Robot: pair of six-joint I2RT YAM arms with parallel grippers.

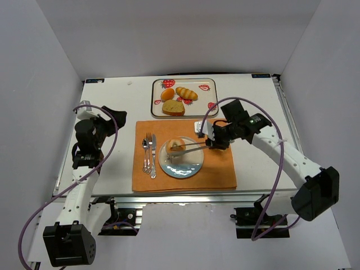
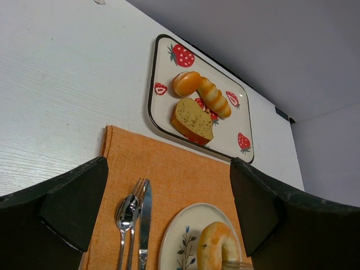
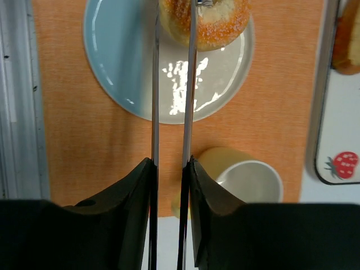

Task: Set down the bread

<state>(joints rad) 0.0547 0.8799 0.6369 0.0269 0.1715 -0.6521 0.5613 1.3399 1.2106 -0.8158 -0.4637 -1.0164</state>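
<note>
My right gripper moves outward from the doughnut [image 1: 176,146] to the tray next, tongs parted astride the loaf slice's near edge [image 1: 173,113], since this bread still lies off the plate.
A golden ring-shaped doughnut [image 1: 176,146] is held up by tongs above a pale blue plate [image 1: 188,169] on an orange placemat. My right gripper [image 1: 209,143] is shut on metal tongs [image 1: 191,147]. In the right wrist view the tongs' two blades [image 3: 155,84] run from my gripper [image 3: 170,163] to the doughnut [image 3: 219,22], with their tips on its left part. A thick loaf slice [image 1: 173,108] with a dark crust lies on the strawberry tray [image 1: 212,84]. My left gripper [image 2: 169,169] is open and empty, held above the table left of the placemat.
A spoon, fork and knife [image 1: 149,154] lie on the placemat left of the plate. A yellow mug [image 3: 247,180] stands on the placemat near my right gripper. The tray also holds a round bun [image 1: 167,94] and a striped roll [image 1: 187,93].
</note>
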